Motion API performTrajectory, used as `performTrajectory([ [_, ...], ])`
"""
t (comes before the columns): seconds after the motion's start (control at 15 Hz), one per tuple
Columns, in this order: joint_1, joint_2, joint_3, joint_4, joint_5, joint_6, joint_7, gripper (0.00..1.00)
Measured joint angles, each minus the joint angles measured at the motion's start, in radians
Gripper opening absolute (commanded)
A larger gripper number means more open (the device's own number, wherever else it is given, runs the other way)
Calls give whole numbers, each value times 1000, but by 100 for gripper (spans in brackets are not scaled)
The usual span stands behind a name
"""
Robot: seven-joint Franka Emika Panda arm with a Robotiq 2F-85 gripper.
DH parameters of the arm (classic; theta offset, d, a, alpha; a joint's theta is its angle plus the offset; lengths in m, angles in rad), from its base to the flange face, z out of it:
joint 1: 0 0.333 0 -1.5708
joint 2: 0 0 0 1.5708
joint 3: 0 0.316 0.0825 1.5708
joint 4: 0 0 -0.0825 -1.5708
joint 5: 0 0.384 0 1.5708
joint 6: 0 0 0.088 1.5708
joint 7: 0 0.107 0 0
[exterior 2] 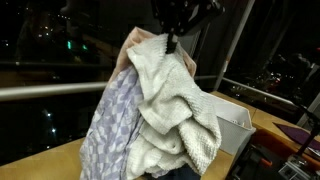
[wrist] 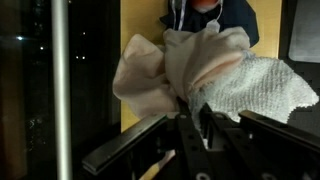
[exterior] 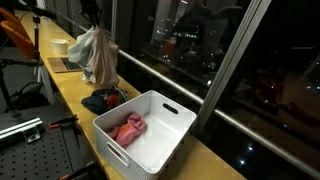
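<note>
The hanging bundle should move slightly toward the white basket (exterior: pixel 148 130) next while my gripper stays high. Then my gripper should open above the dark blue garment on the counter.
My gripper (wrist: pixel 186 112) is shut on a bundle of pale cloths (wrist: pixel 200 65), white knit and beige fabric, which hangs from it. In an exterior view the bundle (exterior: pixel 98 55) dangles above the wooden counter (exterior: pixel 70 85), left of a white basket (exterior: pixel 148 130). Close to the camera in an exterior view, the cloth bundle (exterior 2: pixel 160 100) shows a lilac patterned piece and a cream knit, hanging under the dark gripper (exterior 2: pixel 172 35). A dark blue garment (exterior: pixel 103 99) lies on the counter beneath. Pink clothing (exterior: pixel 130 128) lies inside the basket.
A dark window with a metal rail (exterior: pixel 180 85) runs along the counter's far side. A white bowl (exterior: pixel 60 46) sits farther along the counter. The basket's corner (exterior 2: pixel 235 125) shows behind the cloths. The dark garment with something red (wrist: pixel 210 12) lies below in the wrist view.
</note>
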Motion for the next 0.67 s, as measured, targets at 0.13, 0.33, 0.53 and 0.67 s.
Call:
performTrajectory([
  [0.13, -20, -6, -21, -33, 12, 5, 4, 3],
  [0.33, -73, -24, -44, -104, 47, 43, 4, 38],
  [0.53, -122, -31, -62, -182, 82, 106, 4, 53],
  [0.67, -146, -32, -69, -222, 98, 145, 4, 67],
])
